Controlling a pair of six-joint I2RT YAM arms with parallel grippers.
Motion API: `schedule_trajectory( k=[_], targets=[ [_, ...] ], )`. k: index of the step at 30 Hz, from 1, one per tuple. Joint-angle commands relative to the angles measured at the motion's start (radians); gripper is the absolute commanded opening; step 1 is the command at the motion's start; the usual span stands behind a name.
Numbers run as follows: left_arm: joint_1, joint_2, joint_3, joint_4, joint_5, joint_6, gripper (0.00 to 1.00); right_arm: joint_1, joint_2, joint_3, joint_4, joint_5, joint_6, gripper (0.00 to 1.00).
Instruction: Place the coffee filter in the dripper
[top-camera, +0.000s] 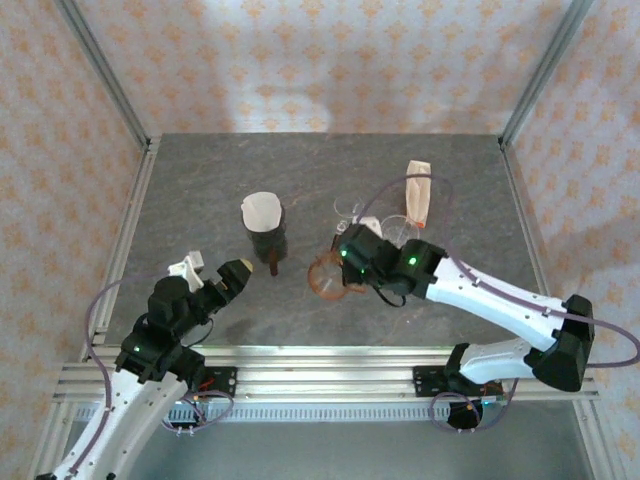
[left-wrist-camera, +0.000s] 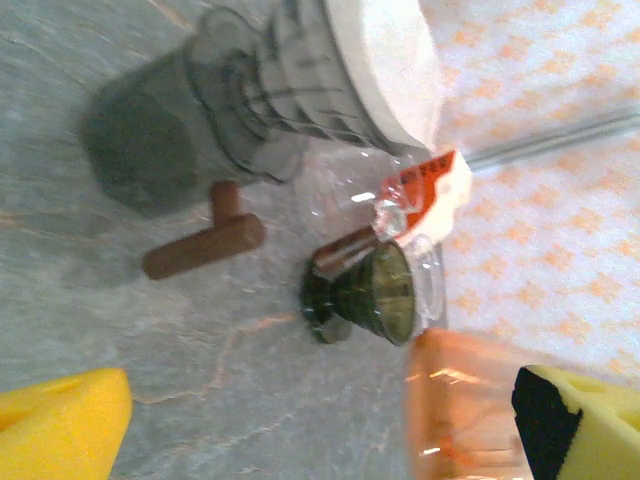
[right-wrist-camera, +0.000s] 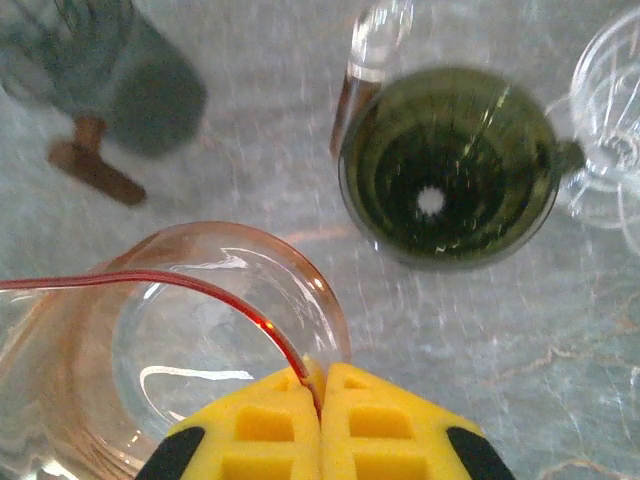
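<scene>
The robot's right gripper should next draw the orange cup back and down, then release the cup's rim on the tabletop.
A white coffee filter (top-camera: 262, 210) (left-wrist-camera: 385, 60) sits in the top of a dark grey ribbed dripper (top-camera: 268, 240) (left-wrist-camera: 240, 100) that has a brown handle (left-wrist-camera: 205, 250). A green glass dripper (right-wrist-camera: 450, 170) (left-wrist-camera: 375, 295) stands empty on the table. My right gripper (top-camera: 342, 274) (right-wrist-camera: 322, 385) is shut on the rim of an orange translucent cup (top-camera: 322, 276) (right-wrist-camera: 200, 330), which tilts beside the green dripper. Left of the grey dripper and apart from it, my left gripper (top-camera: 212, 270) (left-wrist-camera: 320, 430) is open with nothing between its yellow pads (left-wrist-camera: 60, 420).
A filter packet with an orange label (top-camera: 418, 190) (left-wrist-camera: 425, 190) lies at the back right. Clear glass vessels (top-camera: 400, 230) (right-wrist-camera: 610, 130) stand close behind the green dripper. Metal frame rails (top-camera: 130, 230) border the grey stone table on the left, right and front sides.
</scene>
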Motion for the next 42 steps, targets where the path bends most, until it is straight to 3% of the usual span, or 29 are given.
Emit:
schedule_trajectory(
  k=[1, 5, 22, 36, 42],
  targets=[
    [-0.130, 0.038, -0.051, 0.151, -0.085, -0.055, 0.97, 0.031, 0.012, -0.072, -0.002, 0.064, 0.028, 0.00],
    [-0.245, 0.119, -0.035, 0.150, -0.176, -0.013, 0.97, 0.053, 0.072, -0.097, 0.019, 0.066, 0.038, 0.00],
    [-0.248, 0.117, -0.048, 0.136, -0.197, -0.005, 0.99, 0.095, 0.218, -0.115, 0.045, 0.097, 0.053, 0.01],
    [-0.248, 0.106, -0.055, 0.113, -0.200, -0.005, 0.99, 0.101, 0.171, -0.139, 0.047, 0.133, 0.067, 0.26],
    [-0.247, 0.083, -0.047, 0.091, -0.220, 0.001, 0.99, 0.080, 0.024, -0.113, 0.021, 0.231, 0.062, 0.50]
  ],
)
